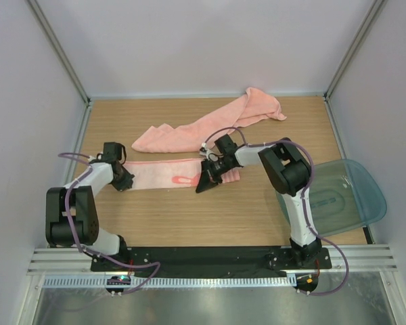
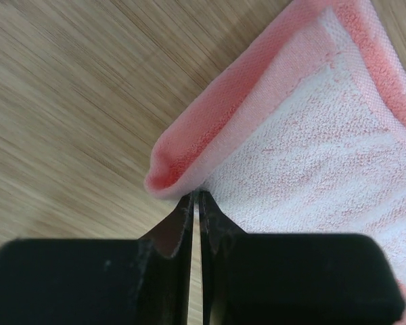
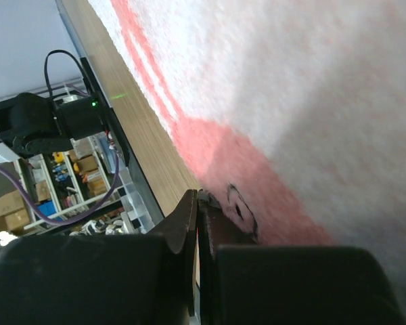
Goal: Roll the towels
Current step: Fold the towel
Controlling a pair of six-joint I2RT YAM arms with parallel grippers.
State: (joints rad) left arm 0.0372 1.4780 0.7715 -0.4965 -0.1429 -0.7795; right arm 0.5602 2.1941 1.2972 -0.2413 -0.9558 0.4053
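Note:
I will next slide my right gripper to the right in the top view along the striped towel's near edge, toward the towel's banded end that lies there, and release.
The smaller striped towel (image 1: 159,172) lies flat across the middle of the table, pale with pink bands (image 3: 216,156). My left gripper (image 1: 126,183) is at its left end. Its jaws are pinched together on the curled-up pink corner (image 2: 169,172) of this towel (image 2: 311,156), with only a thin slit between them (image 2: 196,195). My right gripper (image 1: 204,186) rests on the towel's right part, shut, its tips (image 3: 198,193) against a pink band (image 3: 291,101) beside a small dark mark. The long plain towel (image 1: 210,125) lies crumpled behind, running from the centre to the back right.
A translucent teal-grey tray (image 1: 345,196) sits at the right edge beside the right arm. Grey walls enclose the wooden table (image 1: 189,217) on three sides. A black rail (image 1: 210,257) with both arm bases runs along the near edge.

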